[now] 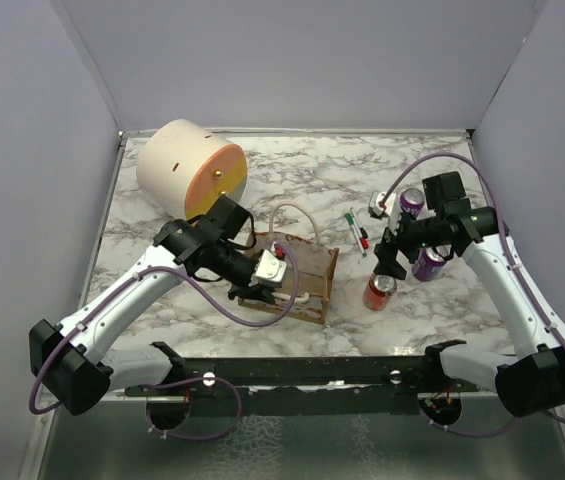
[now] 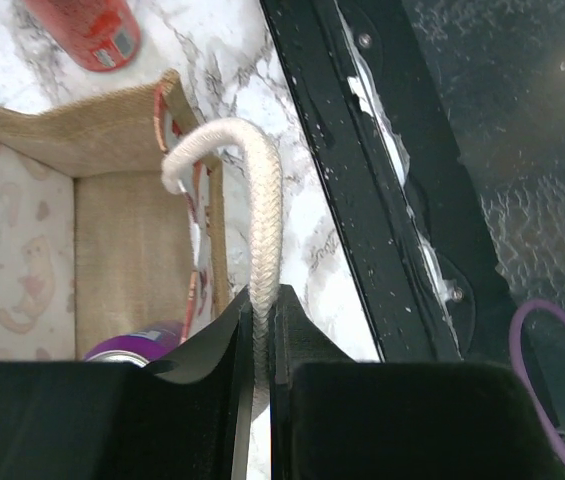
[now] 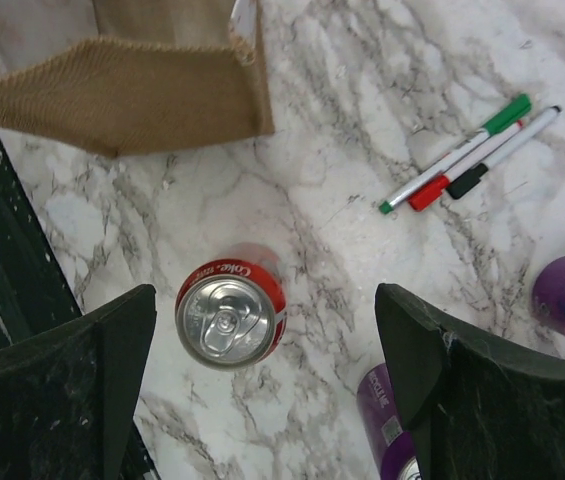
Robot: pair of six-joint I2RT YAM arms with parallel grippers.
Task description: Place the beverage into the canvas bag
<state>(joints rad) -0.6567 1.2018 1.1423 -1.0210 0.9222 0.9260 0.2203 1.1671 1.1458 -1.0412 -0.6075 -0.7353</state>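
My right gripper should next move down and slightly to the left in the wrist view, staying open, around the sides of the red can, because the can is below it and off-centre.
The tan canvas bag [image 1: 302, 280] stands at the table's front centre, mouth open. My left gripper [image 1: 265, 272] is shut on one cream loop handle [image 2: 260, 190] and holds it up over the bag's near wall [image 2: 132, 240]. A purple can [image 2: 134, 345] lies inside the bag. A red cola can [image 1: 379, 291] stands upright right of the bag. My right gripper [image 1: 392, 258] hovers above it, open and empty. In the right wrist view the red can [image 3: 230, 318] sits between the wide-apart fingers, nearer the left one, with nothing touching it.
Two purple cans [image 1: 412, 203] [image 1: 429, 264] stand by the right arm. One shows at the right finger [image 3: 392, 420]. Green, red and black markers [image 1: 358, 232] lie behind the red can. A large cream-and-orange cylinder [image 1: 190, 168] lies at the back left. The black front rail [image 2: 362, 150] runs beside the bag.
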